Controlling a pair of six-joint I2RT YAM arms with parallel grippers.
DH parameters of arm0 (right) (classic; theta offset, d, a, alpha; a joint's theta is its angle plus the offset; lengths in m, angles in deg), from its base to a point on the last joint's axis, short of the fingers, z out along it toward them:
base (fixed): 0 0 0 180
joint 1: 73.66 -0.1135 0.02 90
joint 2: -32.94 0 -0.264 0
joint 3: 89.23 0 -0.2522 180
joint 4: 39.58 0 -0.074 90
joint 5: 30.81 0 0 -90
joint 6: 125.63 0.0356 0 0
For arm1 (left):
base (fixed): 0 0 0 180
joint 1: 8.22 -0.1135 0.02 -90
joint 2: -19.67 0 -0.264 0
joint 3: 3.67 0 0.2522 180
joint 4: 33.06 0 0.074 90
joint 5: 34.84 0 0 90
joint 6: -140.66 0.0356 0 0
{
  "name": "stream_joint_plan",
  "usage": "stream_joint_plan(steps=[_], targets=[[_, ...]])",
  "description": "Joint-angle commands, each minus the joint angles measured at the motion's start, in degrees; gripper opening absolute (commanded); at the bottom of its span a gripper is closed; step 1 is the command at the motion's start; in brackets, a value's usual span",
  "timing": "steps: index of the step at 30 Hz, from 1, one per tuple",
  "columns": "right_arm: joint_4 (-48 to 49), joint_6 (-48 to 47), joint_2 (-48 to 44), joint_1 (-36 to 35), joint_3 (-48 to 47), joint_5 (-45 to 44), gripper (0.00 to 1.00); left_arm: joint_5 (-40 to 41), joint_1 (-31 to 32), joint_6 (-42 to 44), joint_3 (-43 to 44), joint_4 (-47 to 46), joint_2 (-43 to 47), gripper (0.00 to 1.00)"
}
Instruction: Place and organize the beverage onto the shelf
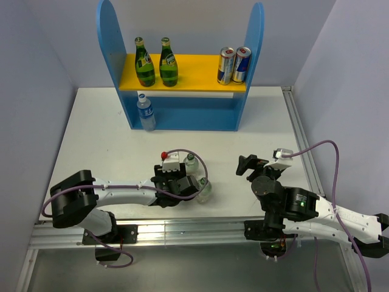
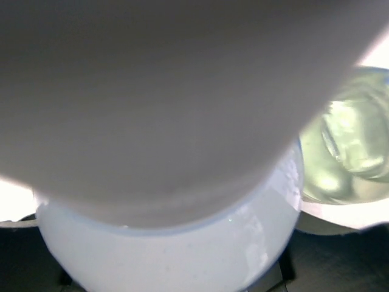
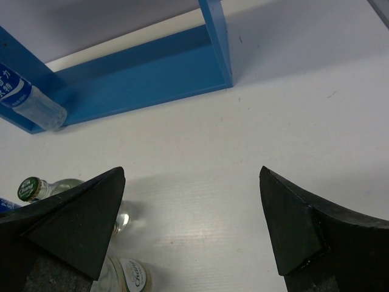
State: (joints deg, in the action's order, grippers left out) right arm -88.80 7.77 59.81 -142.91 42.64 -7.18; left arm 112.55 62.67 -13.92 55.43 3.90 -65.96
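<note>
The white-capped bottle goes outward in my left gripper next. It is released on the blue base (image 1: 162, 115) beside the other water bottle, since that bare spot lies outward of my gripper.
The shelf (image 1: 194, 70) stands at the back, and its blue base shows in the right wrist view (image 3: 140, 79). Its yellow board holds two green bottles (image 1: 144, 64) and two cans (image 1: 234, 66). A water bottle (image 1: 146, 112) stands on the lower tier. My left gripper (image 1: 185, 182) holds a pale bottle among clear glass bottles: one with a green cap (image 1: 191, 162) and one by its tip (image 1: 203, 190). The pale bottle (image 2: 170, 255) fills most of the left wrist view and leaves the fingers showing in both lower corners. The small red top of the held bottle shows at the left wrist. My right gripper (image 1: 246, 165) is open and empty over bare table (image 3: 191, 213).
A metal rail (image 1: 301, 140) runs along the table's right edge. Grey walls close in on the left, right and back. The right half of the shelf's lower tier (image 1: 200, 112) holds nothing. The green-capped bottle (image 3: 27, 188) and a labelled glass bottle (image 3: 124, 274) lie left of my right gripper.
</note>
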Motion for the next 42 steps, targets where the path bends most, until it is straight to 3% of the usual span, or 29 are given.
stream_joint_plan(steps=[1,7,11,20,27,42], targets=[[1.54,0.20,0.29,-0.18,0.27,-1.04,0.98,4.66,-1.81,1.90,-1.04,-0.95,3.79,0.00],[1.54,0.28,-0.07,-0.27,0.27,-1.04,0.98,-0.68,-12.43,18.59,-5.43,-18.78,13.09,0.00],[1.98,-0.24,-0.24,-0.27,0.44,-0.78,0.98,-7.19,-23.31,28.34,-6.93,-30.21,15.40,0.00],[1.98,-0.24,-0.24,-0.27,0.36,-0.95,0.98,-15.02,-36.24,36.71,1.94,-44.37,0.39,0.00],[2.42,-0.68,-0.24,-0.27,0.53,-0.60,0.98,-18.54,-41.53,37.94,8.79,-50.79,-9.55,0.00],[2.95,-1.21,0.37,-0.27,0.44,-0.52,0.98,-17.75,-44.09,39.09,20.05,-51.06,-19.23,0.00]])
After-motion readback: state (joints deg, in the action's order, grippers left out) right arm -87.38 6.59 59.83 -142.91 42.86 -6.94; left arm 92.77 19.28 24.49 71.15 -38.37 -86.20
